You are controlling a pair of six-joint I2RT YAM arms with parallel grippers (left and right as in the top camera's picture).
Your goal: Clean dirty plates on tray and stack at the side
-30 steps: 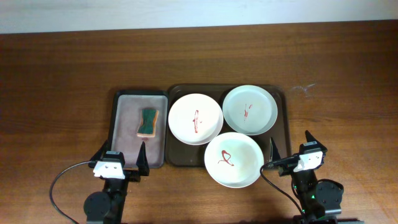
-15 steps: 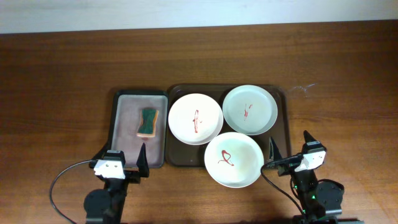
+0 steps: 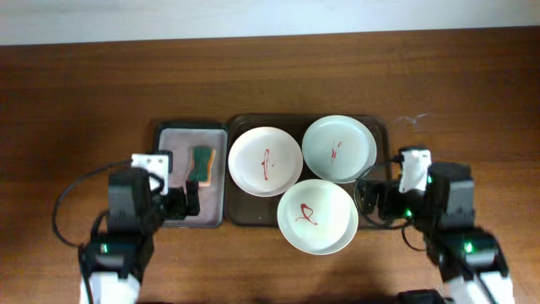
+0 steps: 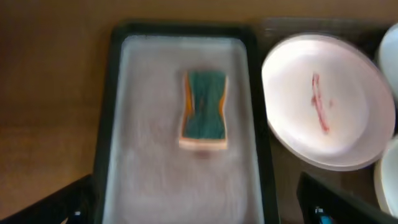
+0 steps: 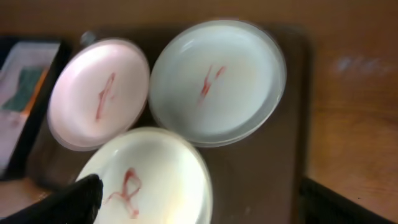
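Observation:
The left gripper moves outward and down onto the sponge's narrow middle [image 3: 202, 165] [image 4: 206, 104] and closes there next, since that pinched middle fits between its open fingers.
Three plates with red sauce squiggles lie on the dark brown tray [image 3: 249, 209]: a white plate [image 3: 265, 160] at the left, a pale green plate [image 3: 338, 149] at the back right, and a white plate [image 3: 316, 216] in front. My left gripper [image 3: 179, 203] is open and empty over the front of the small tray. My right gripper [image 3: 375, 201] is open and empty over the brown tray's right side, beside the front plate. The right wrist view shows the white plate [image 5: 99, 93], the green plate [image 5: 217, 81], the front plate [image 5: 149, 180] and my right gripper [image 5: 205, 208].
A small black-rimmed tray [image 3: 173, 143] left of the brown tray holds a green and yellow sponge [image 3: 201, 164]. In the left wrist view the sponge [image 4: 204, 111] lies ahead of my left gripper [image 4: 199, 211], with the left white plate [image 4: 326, 99] to the right. Bare wood table surrounds both trays.
Both arms have moved from the table's front edge toward the trays. The left gripper now hangs over the small tray, the right over the brown tray's right side. Plates and sponge have not moved.

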